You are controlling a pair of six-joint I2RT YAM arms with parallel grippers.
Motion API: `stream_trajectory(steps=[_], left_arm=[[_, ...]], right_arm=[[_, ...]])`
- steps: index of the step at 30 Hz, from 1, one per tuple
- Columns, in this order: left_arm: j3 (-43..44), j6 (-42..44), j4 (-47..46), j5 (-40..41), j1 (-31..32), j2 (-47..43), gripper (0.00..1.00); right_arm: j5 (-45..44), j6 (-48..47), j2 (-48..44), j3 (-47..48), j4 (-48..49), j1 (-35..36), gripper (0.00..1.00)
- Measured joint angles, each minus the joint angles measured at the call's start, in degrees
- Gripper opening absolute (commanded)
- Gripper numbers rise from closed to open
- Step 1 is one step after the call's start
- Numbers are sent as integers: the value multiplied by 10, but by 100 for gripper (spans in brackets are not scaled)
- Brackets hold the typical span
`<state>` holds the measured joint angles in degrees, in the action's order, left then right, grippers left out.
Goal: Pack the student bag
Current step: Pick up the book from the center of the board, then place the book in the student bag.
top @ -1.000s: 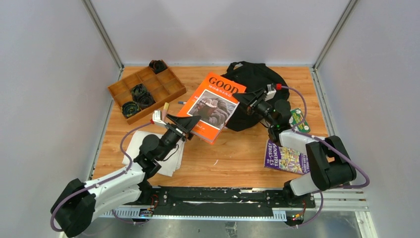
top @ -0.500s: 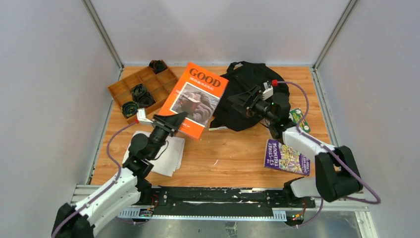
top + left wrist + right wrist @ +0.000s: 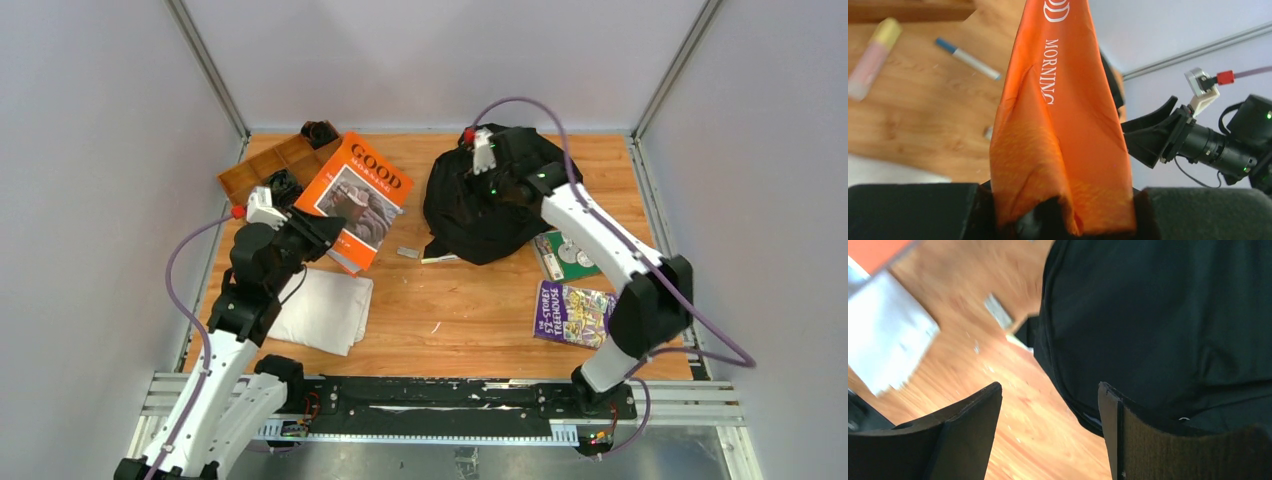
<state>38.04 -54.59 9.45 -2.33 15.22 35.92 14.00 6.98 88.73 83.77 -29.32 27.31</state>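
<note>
My right gripper shifts toward the book next, then down onto the zipper edge facing it, since the orange book is lifted but the bag lies flat.
The student bag is a soft black backpack lying at the back right of the table. My left gripper is shut on the lower corner of an orange "GOOD MORNING" book, which is lifted and tilted over the left side. In the left wrist view the book's orange cover rises from between the jaws of the left gripper. My right gripper hovers over the bag's left part, open and empty. In the right wrist view the right gripper straddles the edge of the bag.
A brown wooden tray with dark coiled items stands at the back left. A folded white cloth lies front left. A purple book and a green card lie right. A blue pen and pink tube lie on the wood.
My left gripper has shut on the orange book and carried it left. My right gripper has let go of the book, opened, and swung back over the bag.
</note>
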Motion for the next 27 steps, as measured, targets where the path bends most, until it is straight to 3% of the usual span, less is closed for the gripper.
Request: stream_trajectory(steps=[5,9,12,15,20,27], left_arm=[[7,26,88,-51,-42,9,20],[6,29,104,-79,-53,7,21],[5,22,102,-92,-53,7,22],[0,13,88,-107,-53,7,24],[-6,-1,61,-140,-54,26,23],[-7,-3,52,-151,-54,32,21]], right_arm=[[-16,-94,108,43,-93,44,70],[-31,-115,141,80,-110,50,51],[-64,-115,149,100,-107,50,47],[-89,-115,149,103,-103,49,48],[-89,-114,155,103,-99,49,64],[-69,-111,148,87,-72,49,66]])
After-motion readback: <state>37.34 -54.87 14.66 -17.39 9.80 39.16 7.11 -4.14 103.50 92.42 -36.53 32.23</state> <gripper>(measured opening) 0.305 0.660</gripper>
